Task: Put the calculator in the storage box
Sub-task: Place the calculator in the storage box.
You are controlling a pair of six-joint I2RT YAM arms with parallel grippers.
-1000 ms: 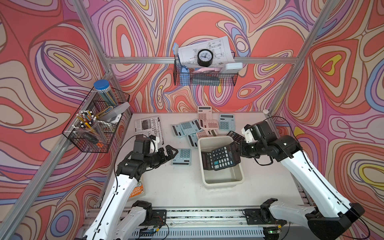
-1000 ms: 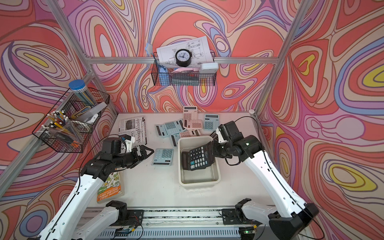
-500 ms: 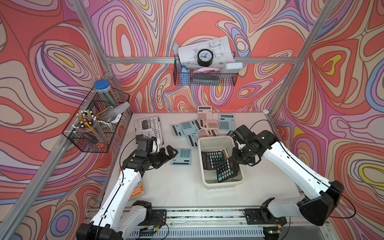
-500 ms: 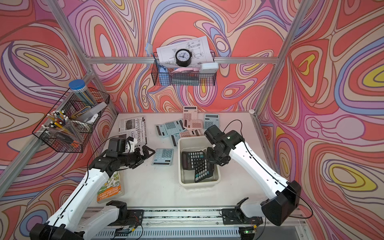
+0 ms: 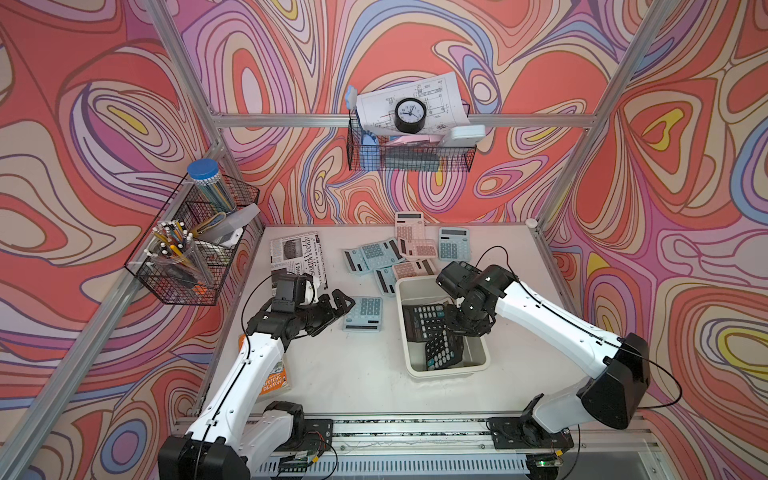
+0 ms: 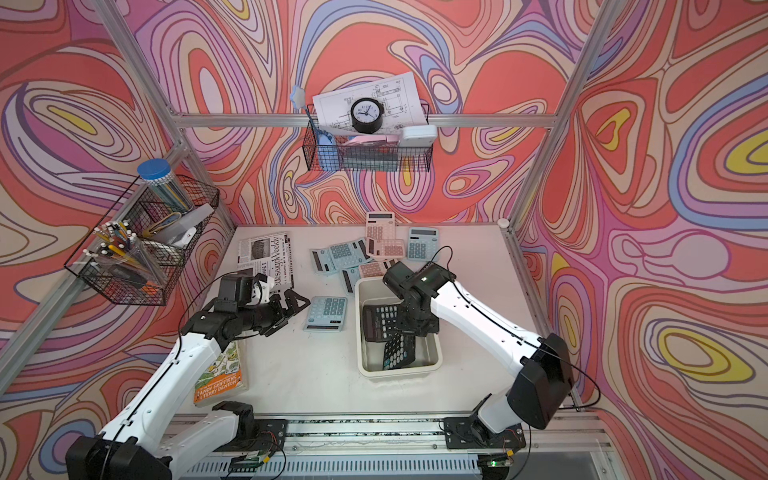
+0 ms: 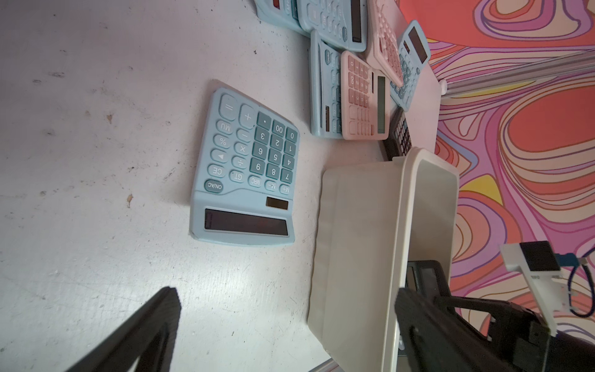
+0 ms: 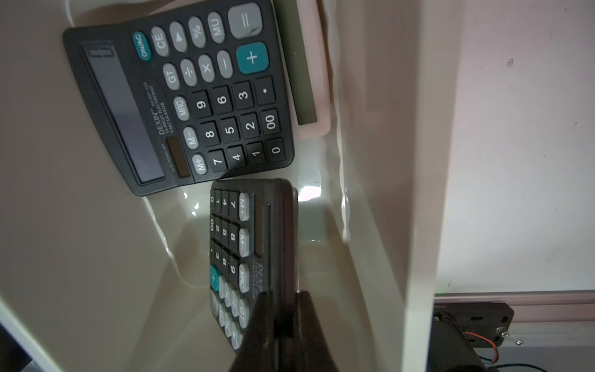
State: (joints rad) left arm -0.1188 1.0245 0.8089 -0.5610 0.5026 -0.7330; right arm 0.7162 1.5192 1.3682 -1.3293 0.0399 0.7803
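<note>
Next, my right gripper lowers the edge of the tilted calculator and releases, since the bare bottom of the box's near half lies below it, with room beside the other black calculator.
The cream storage box [image 5: 451, 371] [image 6: 399, 371] stands right of the table's middle. My right gripper [image 5: 461, 328] [image 6: 409, 328] [image 8: 283, 299] reaches down into it, shut on the edge of a black calculator [image 5: 442, 351] [image 6: 397, 351] [image 8: 244, 232] that stands tilted on its side in the box's near half. A second black calculator [image 5: 424, 322] [image 8: 180, 96] lies face up in the far half, over a pink one [image 8: 309, 64]. My left gripper [image 5: 332, 309] [image 6: 291, 311] [image 7: 286, 299] is open and empty just left of a light-blue calculator [image 5: 362, 313] [image 7: 248, 167] on the table.
Several blue and pink calculators [image 5: 390, 253] lie behind the box, a newspaper [image 5: 297, 253] at the back left, a book [image 5: 274, 378] under my left arm. Black wire baskets [image 5: 191, 249] [image 5: 409, 153] hang on the left and back walls.
My right gripper has carried the black calculator from over the box's far half down into its near half, uncovering the one lying flat. The left gripper has hardly moved.
</note>
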